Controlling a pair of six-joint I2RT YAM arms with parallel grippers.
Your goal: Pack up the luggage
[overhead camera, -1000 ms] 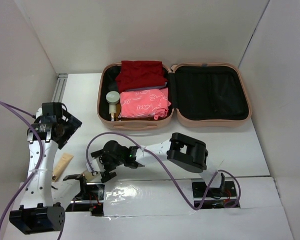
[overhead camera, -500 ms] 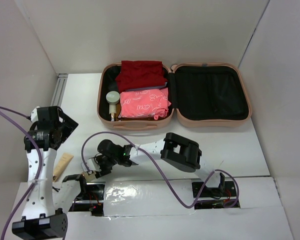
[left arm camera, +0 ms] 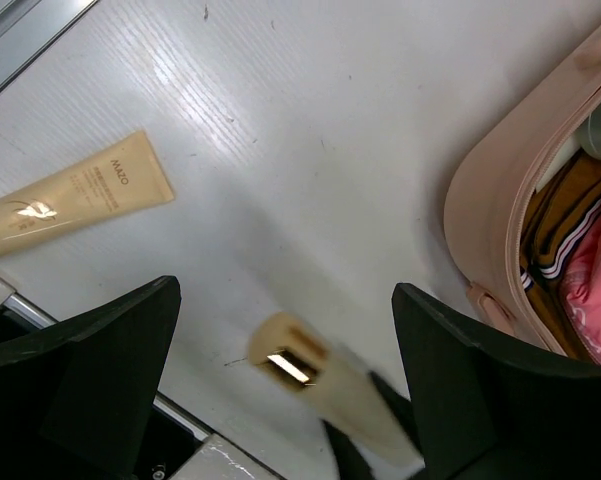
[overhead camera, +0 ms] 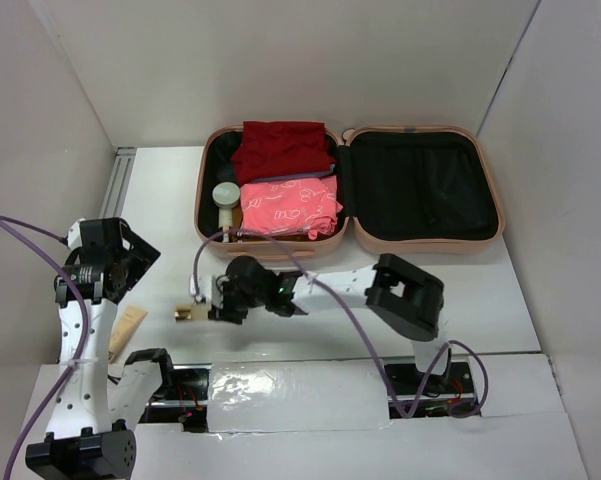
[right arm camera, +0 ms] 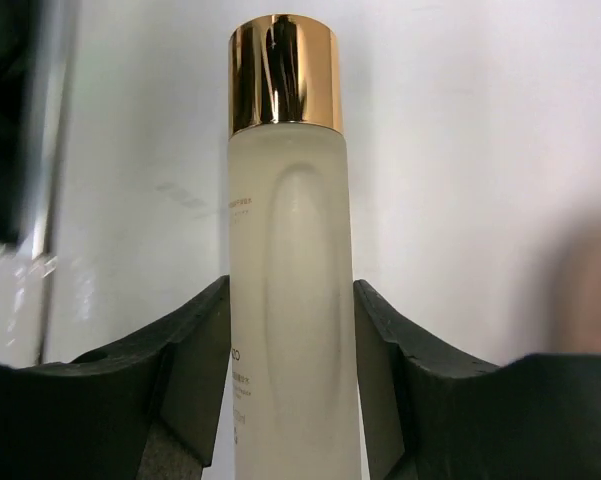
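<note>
My right gripper needs to swing outward next over the luggage's rim and release the bottle in the dark gap beside the red garment, as that gap lies outward of it.
The luggage [overhead camera: 280, 251] lies open at the back, pale pink shell, its left half holding a red garment [overhead camera: 280, 148], a pink patterned pouch [overhead camera: 288, 207] and a white round-capped item [overhead camera: 226, 194]. Its black-lined right half [overhead camera: 420, 185] holds nothing. My right gripper [overhead camera: 213, 300] [right arm camera: 290, 290] is shut on a frosted bottle [right arm camera: 286, 220] with a gold cap [overhead camera: 187, 313], held just in front of the luggage. My left gripper [overhead camera: 138, 258] [left arm camera: 285, 288] hangs open to the left, with the blurred bottle [left arm camera: 300, 362] and the luggage rim [left arm camera: 480, 200] below it.
A beige tube [overhead camera: 127, 330] [left arm camera: 70, 200] lies flat on the white table near the left arm. White walls close in the left, back and right. A metal rail [overhead camera: 120, 180] runs along the left edge. Foil-covered base plates [overhead camera: 300, 385] sit at the near edge.
My right gripper closed on the gold-capped bottle and carried it from the near edge up toward the luggage. My left arm shifted slightly, its gripper still open.
</note>
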